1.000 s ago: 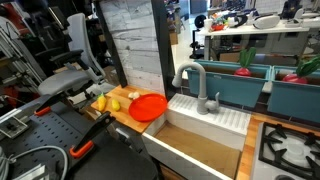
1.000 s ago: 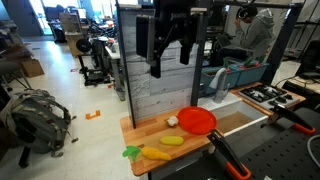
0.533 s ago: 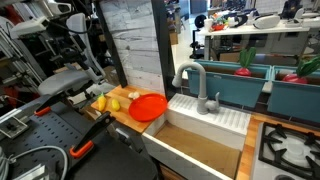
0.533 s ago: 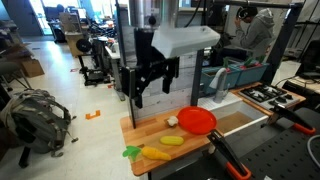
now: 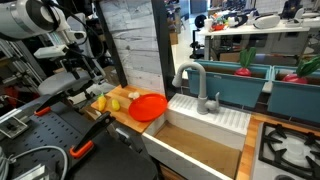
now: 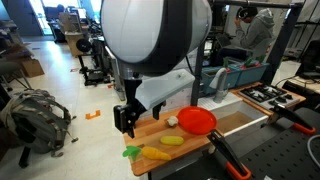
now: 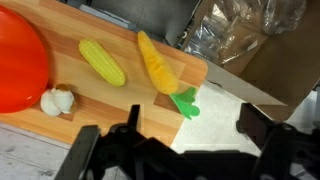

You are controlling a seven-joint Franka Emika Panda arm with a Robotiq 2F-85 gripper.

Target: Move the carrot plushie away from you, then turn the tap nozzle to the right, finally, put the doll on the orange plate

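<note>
My open gripper should next go down onto the thick end of the carrot plushie (image 7: 157, 63) beside the green leaves, with one finger on each side, because both sides show bare board.
The carrot plushie (image 7: 157, 63) lies on the wooden board, yellow-orange with green leaves (image 7: 186, 101) at the board's end; it shows too in an exterior view (image 6: 156, 153). My gripper (image 7: 170, 140) hangs open and empty above that end of the board, also seen in an exterior view (image 6: 126, 124). The small white toy vegetable (image 7: 57, 101) sits beside the orange plate (image 7: 15, 60). In an exterior view the plate (image 5: 149, 107) lies left of the grey tap nozzle (image 5: 190, 76), whose arched spout stands over the sink.
A yellow corn-like toy (image 7: 102, 62) lies between the carrot and the plate. A tall wood-plank panel (image 5: 135, 40) stands behind the board. The white sink (image 5: 205, 125) and a stove top (image 5: 290, 148) lie beyond. A backpack (image 6: 35, 115) sits on the floor.
The arm has swung down from high beside the plank panel to just above the carrot end of the board. The jaws stayed open. No object has moved.
</note>
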